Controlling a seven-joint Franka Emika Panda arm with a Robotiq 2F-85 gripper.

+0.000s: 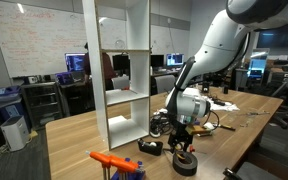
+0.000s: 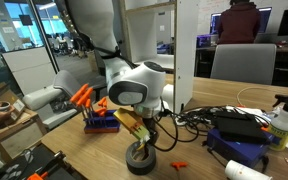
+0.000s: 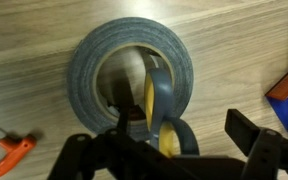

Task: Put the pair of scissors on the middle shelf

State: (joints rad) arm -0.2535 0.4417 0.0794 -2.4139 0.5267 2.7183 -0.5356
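My gripper shifts slightly toward the orange hex key next, then closes around the scissors' grey handles (image 1: 186, 152) (image 3: 164, 108), since they stand nearer one open finger.
The pair of scissors (image 3: 162, 100), grey handles with yellow inner rims, stands upright inside a grey tape roll (image 3: 84, 70) on the wooden table. My gripper (image 3: 184, 135) hangs directly over the roll in both exterior views (image 1: 182, 140) (image 2: 144, 140). It is open, with one finger by the handles and the other well clear to the side. The middle shelf (image 1: 127, 94) is the white board in the tall white open unit behind the gripper, and it is bare.
A rack of orange-handled tools (image 1: 114, 160) (image 2: 94, 105) stands near the table's front. A black tape dispenser (image 1: 150, 146) lies by the shelf's foot. Cables and a dark box (image 2: 234, 125) lie beside the arm. A small orange T-handle hex key (image 3: 14, 152) lies next to the roll.
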